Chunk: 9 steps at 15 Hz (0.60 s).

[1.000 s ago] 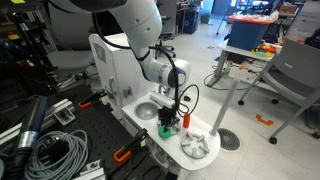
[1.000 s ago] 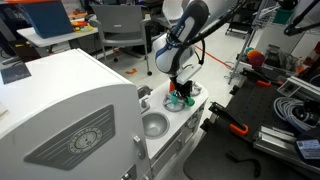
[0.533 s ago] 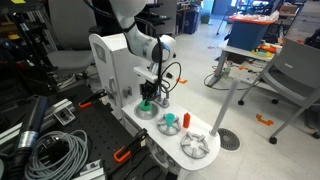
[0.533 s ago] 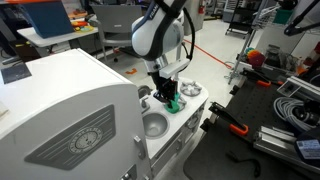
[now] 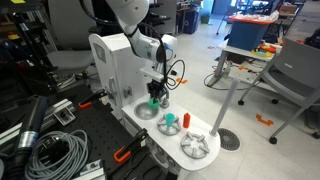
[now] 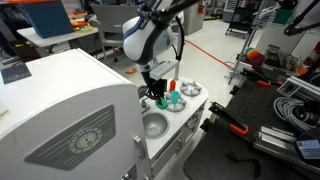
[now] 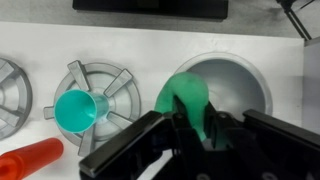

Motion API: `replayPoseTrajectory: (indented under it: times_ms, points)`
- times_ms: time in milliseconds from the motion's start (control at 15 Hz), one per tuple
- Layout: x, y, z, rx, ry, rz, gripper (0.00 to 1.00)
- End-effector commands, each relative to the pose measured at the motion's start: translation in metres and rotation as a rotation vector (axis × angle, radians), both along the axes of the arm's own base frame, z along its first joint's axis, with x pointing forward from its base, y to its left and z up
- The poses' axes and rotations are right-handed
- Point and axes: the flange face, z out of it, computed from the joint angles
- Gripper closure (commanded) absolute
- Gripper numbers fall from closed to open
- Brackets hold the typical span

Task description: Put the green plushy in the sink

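I will lower my gripper toward the right in the wrist view and let go of the plushy (image 5: 153, 102), because the open middle of the sink is below my gripper, toward that side.
My gripper (image 7: 190, 128) is shut on the green plushy (image 7: 183, 100), a bright green soft lump pinched between the black fingers. It hangs over the left part of the round grey sink (image 7: 242, 78). In both exterior views the gripper (image 5: 153, 96) (image 6: 158, 96) holds the plushy (image 5: 153, 102) a little above the sink (image 5: 143, 112) (image 6: 152, 126) in the white toy kitchen counter (image 5: 160, 140).
A teal cup-like lump (image 7: 75, 110) (image 5: 170, 123) sits on the star-grate burner (image 7: 112, 82) beside the sink. A red-orange item (image 7: 30, 160) (image 5: 186, 120) lies near it. A second burner (image 5: 197, 146) is at the counter's end. The toy kitchen's tall white back (image 5: 108, 60) rises behind the sink.
My gripper has carried the green plushy from the burner beside the teal lump over to above the sink. The teal lump and red-orange item stayed put.
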Motion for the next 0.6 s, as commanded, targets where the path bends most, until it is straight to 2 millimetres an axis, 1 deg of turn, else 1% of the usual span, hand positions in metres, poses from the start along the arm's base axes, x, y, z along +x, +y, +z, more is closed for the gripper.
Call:
replayPoseTrajectory:
  times_ms: [0,67,133,267,333,400,467,533]
  points:
    - [0.005,0.023,-0.049,-0.056,-0.020,0.081,0.95]
    - [0.003,0.031,-0.061,-0.059,-0.018,0.102,0.95]
    - [-0.003,0.044,-0.073,-0.058,-0.018,0.137,0.95]
    - [-0.011,0.064,-0.092,-0.065,-0.028,0.185,0.95]
    - [-0.021,0.069,-0.083,-0.063,-0.026,0.200,0.95]
    - [-0.023,0.071,-0.089,-0.073,-0.025,0.208,0.95]
    - [-0.024,0.070,-0.091,-0.081,-0.025,0.215,0.95]
    - [-0.023,0.062,-0.092,-0.094,-0.030,0.216,0.95]
